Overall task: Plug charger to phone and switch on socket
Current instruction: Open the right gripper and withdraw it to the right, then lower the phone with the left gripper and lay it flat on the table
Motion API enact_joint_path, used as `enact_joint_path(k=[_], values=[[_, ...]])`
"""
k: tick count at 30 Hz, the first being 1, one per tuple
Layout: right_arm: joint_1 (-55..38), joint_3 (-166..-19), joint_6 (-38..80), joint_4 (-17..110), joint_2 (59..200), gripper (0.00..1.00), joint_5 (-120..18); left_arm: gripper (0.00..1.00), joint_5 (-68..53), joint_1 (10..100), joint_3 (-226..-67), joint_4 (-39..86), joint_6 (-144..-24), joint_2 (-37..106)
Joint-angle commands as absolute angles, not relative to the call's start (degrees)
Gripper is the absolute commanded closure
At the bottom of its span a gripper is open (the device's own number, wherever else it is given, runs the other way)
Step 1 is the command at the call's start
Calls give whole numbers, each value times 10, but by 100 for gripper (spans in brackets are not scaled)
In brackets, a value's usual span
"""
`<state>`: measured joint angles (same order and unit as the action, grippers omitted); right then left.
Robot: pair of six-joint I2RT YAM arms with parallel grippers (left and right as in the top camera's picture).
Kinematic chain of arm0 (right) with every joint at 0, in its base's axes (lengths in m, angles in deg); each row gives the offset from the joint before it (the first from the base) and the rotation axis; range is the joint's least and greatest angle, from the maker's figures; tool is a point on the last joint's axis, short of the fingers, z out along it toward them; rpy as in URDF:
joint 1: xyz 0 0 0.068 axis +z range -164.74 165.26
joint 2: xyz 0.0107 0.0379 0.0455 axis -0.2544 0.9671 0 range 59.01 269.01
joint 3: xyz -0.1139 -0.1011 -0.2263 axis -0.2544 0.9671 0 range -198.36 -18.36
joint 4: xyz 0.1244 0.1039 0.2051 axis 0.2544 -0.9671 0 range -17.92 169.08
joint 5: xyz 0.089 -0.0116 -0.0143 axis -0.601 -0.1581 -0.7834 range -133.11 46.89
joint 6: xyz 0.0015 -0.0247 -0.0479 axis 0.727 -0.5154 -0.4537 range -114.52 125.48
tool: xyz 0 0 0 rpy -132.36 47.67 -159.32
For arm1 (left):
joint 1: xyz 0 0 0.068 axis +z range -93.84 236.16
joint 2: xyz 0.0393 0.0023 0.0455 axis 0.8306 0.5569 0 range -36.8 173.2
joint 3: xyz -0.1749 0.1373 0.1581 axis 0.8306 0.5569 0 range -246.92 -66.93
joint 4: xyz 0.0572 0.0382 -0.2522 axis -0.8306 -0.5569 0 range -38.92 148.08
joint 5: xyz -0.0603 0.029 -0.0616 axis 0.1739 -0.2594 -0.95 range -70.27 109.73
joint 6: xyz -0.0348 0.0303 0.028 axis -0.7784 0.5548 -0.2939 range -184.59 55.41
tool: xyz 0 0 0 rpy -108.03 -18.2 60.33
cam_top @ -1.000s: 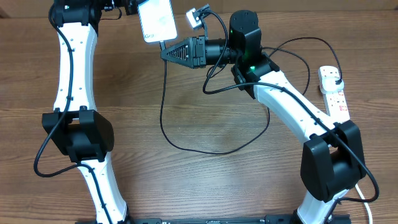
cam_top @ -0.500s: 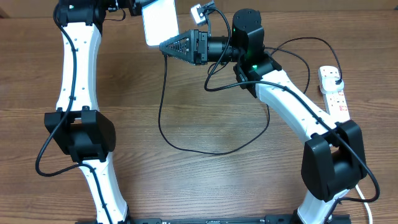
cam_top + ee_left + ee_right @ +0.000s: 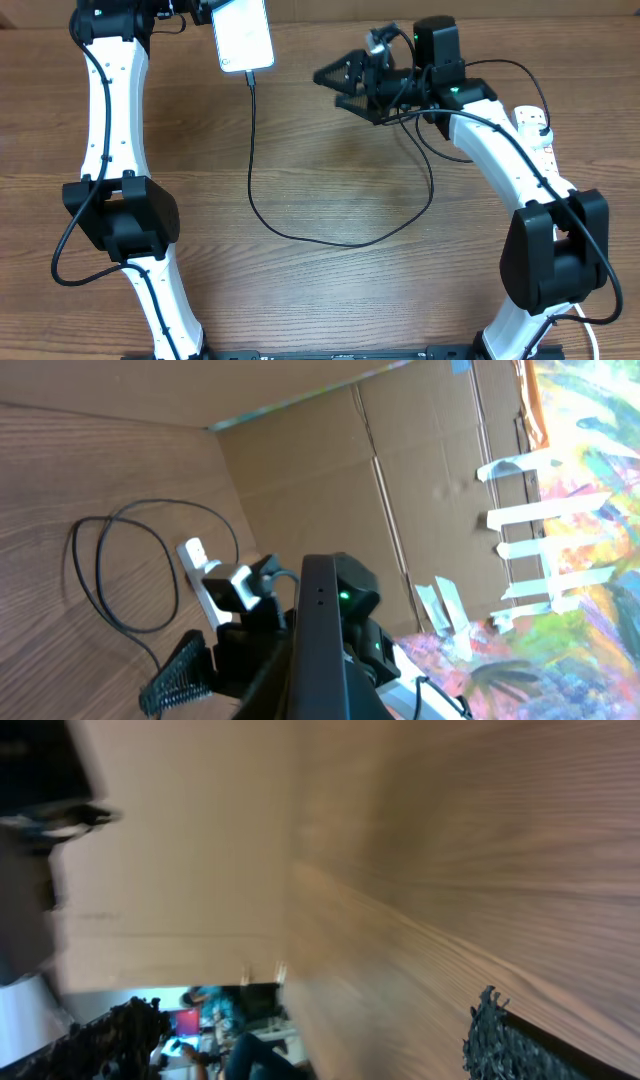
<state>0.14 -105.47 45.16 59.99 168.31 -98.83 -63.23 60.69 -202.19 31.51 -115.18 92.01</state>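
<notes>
The phone [image 3: 243, 35] in my left gripper needs to go down next, to that gripper's right in the overhead view, onto bare wood inside the cable's loop. Then I should release it.
The phone [image 3: 243, 35] hangs at the back left, screen up, with my left gripper [image 3: 212, 10] shut on its far end. In the left wrist view it shows edge-on as a dark bar [image 3: 320, 635]. The charger [image 3: 255, 190], a thin black cable, has its tip at the phone's lower edge. From there it loops over the table and runs toward the socket [image 3: 527, 118] at the right, which my right arm partly hides. My right gripper [image 3: 338, 88] stands open to the right of the phone, apart from it, with nothing between its fingers [image 3: 495, 1040].
A cardboard wall [image 3: 330, 470] closes off the back of the table. The cable's loop [image 3: 330, 243] lies across the middle of the wooden table [image 3: 330, 300]. The socket [image 3: 200, 565] and slack black cable [image 3: 100, 575] show in the left wrist view.
My right gripper has opened and drawn back to the right, away from the phone. The cable tip stays at the phone's lower edge. The phone has shifted slightly left.
</notes>
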Motion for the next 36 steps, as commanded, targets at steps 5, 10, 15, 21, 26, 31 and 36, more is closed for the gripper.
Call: enact_joint_path(k=[5,10,15,21,26,31,36], values=[[-36,-1066,326,424,1684,0,-863,96,-641,589,-2033,278,-1089,922],[-76,-1066,304,356,1684,0,-841,96,-574,557,-2031,142,-964,922],[-123,-1066,276,301,1684,0,-830,96,-359,497,-2027,-16,-870,924],[-158,-1066,275,267,1684,0,-817,96,-240,444,-1994,-27,-846,927],[-171,-1066,244,243,1684,0,-817,96,-214,422,-1930,19,-844,934],[-171,-1066,229,235,1684,0,-817,96,-279,421,-1828,116,-887,935],[-171,-1066,229,234,1684,0,-817,96,-288,419,-1748,199,-964,939]])
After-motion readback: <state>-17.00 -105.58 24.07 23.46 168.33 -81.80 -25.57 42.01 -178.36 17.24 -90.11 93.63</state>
